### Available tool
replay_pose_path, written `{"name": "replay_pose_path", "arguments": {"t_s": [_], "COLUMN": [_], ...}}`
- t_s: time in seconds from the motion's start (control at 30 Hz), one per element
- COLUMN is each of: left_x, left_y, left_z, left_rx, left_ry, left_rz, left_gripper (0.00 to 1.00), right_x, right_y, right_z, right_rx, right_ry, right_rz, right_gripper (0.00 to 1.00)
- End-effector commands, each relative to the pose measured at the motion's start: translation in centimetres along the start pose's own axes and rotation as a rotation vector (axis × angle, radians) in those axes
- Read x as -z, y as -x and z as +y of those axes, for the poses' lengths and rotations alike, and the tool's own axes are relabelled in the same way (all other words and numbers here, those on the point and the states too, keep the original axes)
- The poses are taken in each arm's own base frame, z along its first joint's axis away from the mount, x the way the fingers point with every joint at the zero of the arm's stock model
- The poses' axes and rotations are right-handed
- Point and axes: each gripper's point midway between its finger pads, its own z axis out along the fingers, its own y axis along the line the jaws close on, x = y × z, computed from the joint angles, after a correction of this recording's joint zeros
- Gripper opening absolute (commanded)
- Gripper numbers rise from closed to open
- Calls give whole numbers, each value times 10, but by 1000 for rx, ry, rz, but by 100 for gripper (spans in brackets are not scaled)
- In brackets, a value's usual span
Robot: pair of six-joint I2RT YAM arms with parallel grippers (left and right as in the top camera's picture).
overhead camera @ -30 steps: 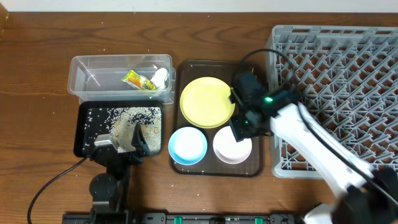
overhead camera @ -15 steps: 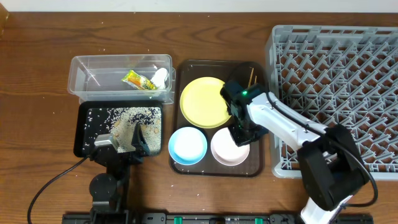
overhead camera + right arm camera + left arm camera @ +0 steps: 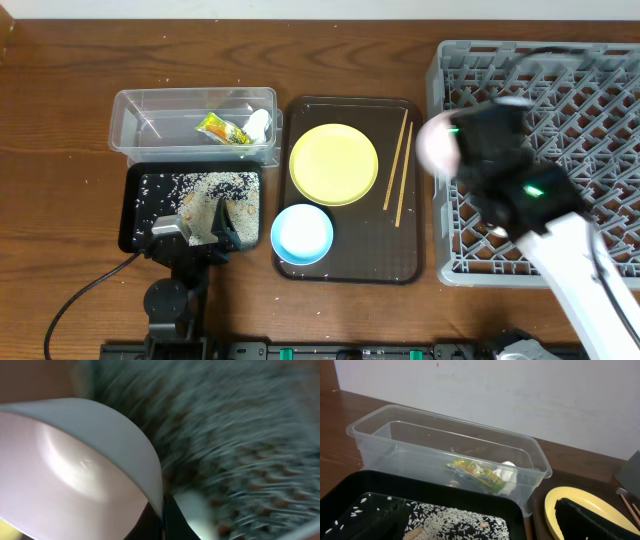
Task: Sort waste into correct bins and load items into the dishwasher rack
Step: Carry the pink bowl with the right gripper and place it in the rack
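The bowl overhangs the rack's edge, so it swings to the right in the overhead view, turns and comes down onto the rack's empty wires with my right gripper next.
My right gripper [image 3: 457,150] is shut on the rim of the white-pinkish bowl [image 3: 434,143]. It holds the bowl tilted in the air over the left edge of the grey dishwasher rack [image 3: 560,90]. In the right wrist view the bowl [image 3: 75,475] fills the left side, its rim pinched at the right gripper [image 3: 161,516], with the rack blurred behind. The yellow plate [image 3: 334,164], light-blue bowl [image 3: 302,232] and two chopsticks [image 3: 398,175] lie on the brown tray [image 3: 350,268]. My left gripper [image 3: 200,228] stands open over the black tray [image 3: 135,200], empty.
The clear tub [image 3: 150,125] holds the green-and-orange wrapper [image 3: 222,129] and a white scrap [image 3: 259,122]. Rice grains [image 3: 215,183] are spread in the black tray. In the left wrist view the tub [image 3: 380,435] stands just beyond the black tray [image 3: 510,507].
The right gripper shut on the white-pinkish bowl's rim, lifted it off the brown tray and carried it right to the rack's edge. The chopsticks now show. The left arm has not moved.
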Motion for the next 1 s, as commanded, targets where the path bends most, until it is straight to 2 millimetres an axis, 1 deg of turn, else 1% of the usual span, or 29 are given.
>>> {"name": "replay_pose_path", "arguments": {"t_s": [0.0,0.1,0.2,0.23,0.3,0.47,0.6,0.63,0.73,0.8,0.83,0.9,0.93,0.97], "left_x": [-1,-1,-1,-1,-1,-1,-1,-1,-1,-1,-1,-1,-1,-1], "left_y": [-15,-15,-15,-15,-15,-15,-15,-15,-15,-15,-15,-15,-15,-15], "left_z": [7,7,7,7,7,7,7,7,7,7,7,7,7,7], "left_rx": [11,11,11,11,11,11,11,11,11,11,11,11,11,11], "left_ry": [25,25,25,25,25,25,25,25,25,25,25,25,25,25], "left_rz": [42,42,42,42,42,42,42,42,42,42,42,42,42,42], "left_gripper": [96,96,96,96,96,96,96,96,96,96,96,96,96,96], "right_x": [8,3,-8,-14,-28,-75,-105,-110,-125,-127,-126,-123,-120,-117], "right_y": [41,52,56,55,51,31,13,9,-8,-15,-17,-18,-18,-18], "right_z": [-69,-97,-116,-121,-126,-123,-110,-107,-89,-79,-72,-63,-59,-54], "right_rx": [-198,-238,-239,-221,-167,-41,44,61,123,166,192,217,227,239], "right_ry": [-316,-460,-595,-653,-728,-808,-819,-815,-769,-752,-743,-725,-715,-703], "right_rz": [-216,-263,-283,-280,-249,-131,-57,-41,24,43,45,40,34,27], "right_gripper": [1,1,1,1,1,1,1,1,1,1,3,13,25,46]}}
